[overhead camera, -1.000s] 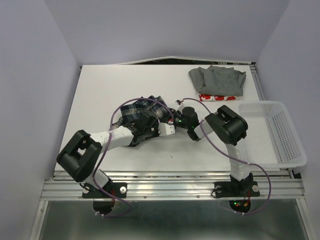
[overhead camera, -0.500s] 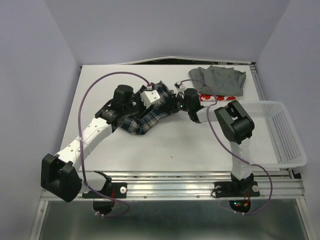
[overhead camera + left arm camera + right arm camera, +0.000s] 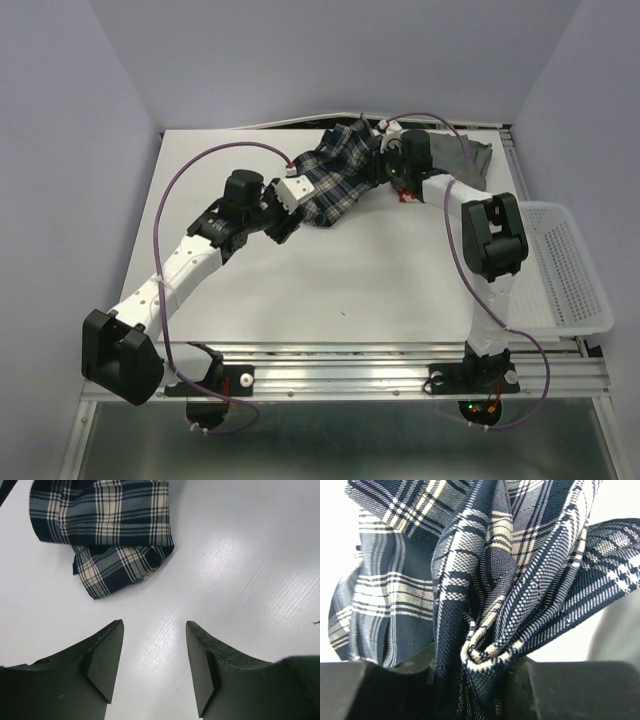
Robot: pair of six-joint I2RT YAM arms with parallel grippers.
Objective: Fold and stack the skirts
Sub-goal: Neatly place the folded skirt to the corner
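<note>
The robot's right gripper will next lift the plaid skirt (image 3: 335, 172) toward the right in the top view, then lower it onto the folded grey skirt (image 3: 462, 158), where the stack is.
The plaid skirt (image 3: 335, 172) hangs bunched at the back of the table, stretching toward the far right. My right gripper (image 3: 388, 160) is shut on a gathered fold of the plaid skirt (image 3: 470, 555), pinched between its jaws (image 3: 480, 665). My left gripper (image 3: 283, 218) stands open just left of and nearer than the cloth, over bare table; in the left wrist view the left gripper (image 3: 154, 630) holds nothing, and the plaid skirt's (image 3: 110, 530) loose corner lies ahead of it. The grey skirt (image 3: 465, 155) lies folded at the back right, partly behind the right arm. A sliver of the red-print skirt (image 3: 404, 195) shows beneath it.
A white mesh basket (image 3: 565, 290) sits at the right edge of the table, beside the right arm. Purple cables loop over both arms. White walls close in the table at the back and on both sides.
The right gripper has carried the plaid skirt toward the back right. The left gripper has opened and let go of the cloth, which slid away from it.
</note>
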